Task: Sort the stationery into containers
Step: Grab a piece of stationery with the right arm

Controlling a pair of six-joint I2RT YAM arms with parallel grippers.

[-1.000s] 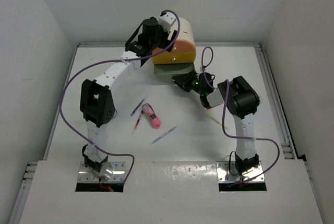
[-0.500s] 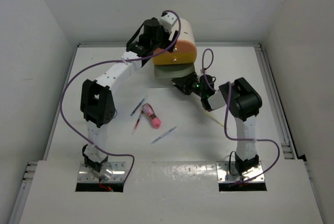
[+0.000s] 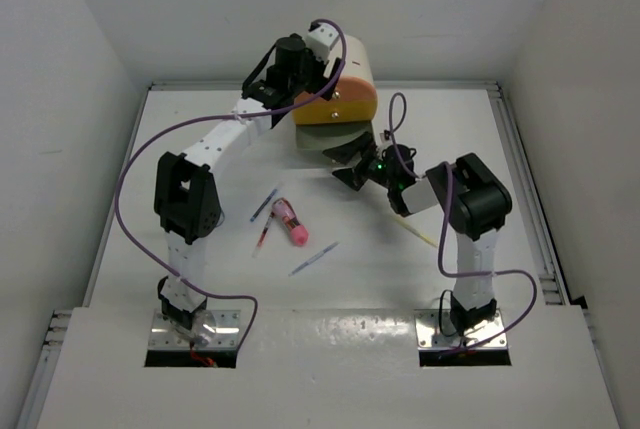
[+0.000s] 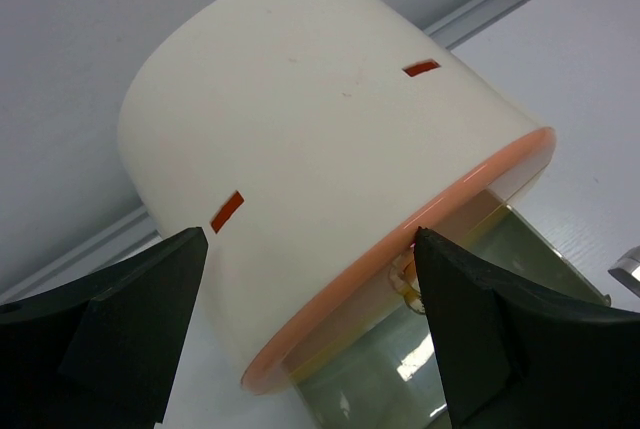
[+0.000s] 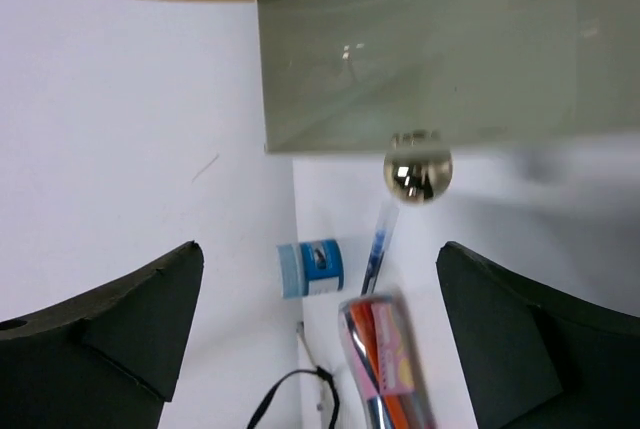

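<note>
The robot's right gripper will next go down, back and to the left in the top view, onto the stubby pink tube, because the tube lies below the gripper on that side.
The cream arch-topped box (image 3: 352, 67) stands at the back with its orange drawer (image 3: 335, 107) closed. Below it, a grey-green drawer (image 3: 335, 135) is pulled out. My right gripper (image 3: 352, 164) is open just in front of that drawer (image 5: 420, 49), its fingers wide on either side of the round metal knob (image 5: 418, 174) and touching nothing. On the table beneath it lie a blue-white piece (image 5: 310, 267), a blue pen (image 5: 380, 244) and a blurred pink-orange tube (image 5: 385, 359). My left gripper (image 4: 312, 239) is open at the box's (image 4: 300, 99) left side.
On the table left of centre lie a stubby pink tube (image 3: 290, 222), a blue-purple pen (image 3: 265, 204), a red pen (image 3: 263, 237) and another pen (image 3: 314, 258). A yellow stick (image 3: 418, 231) lies by the right arm. White walls enclose the table.
My right gripper's jaws have spread wide in front of the pulled-out drawer and its arm has shifted slightly right. The left arm has not moved.
</note>
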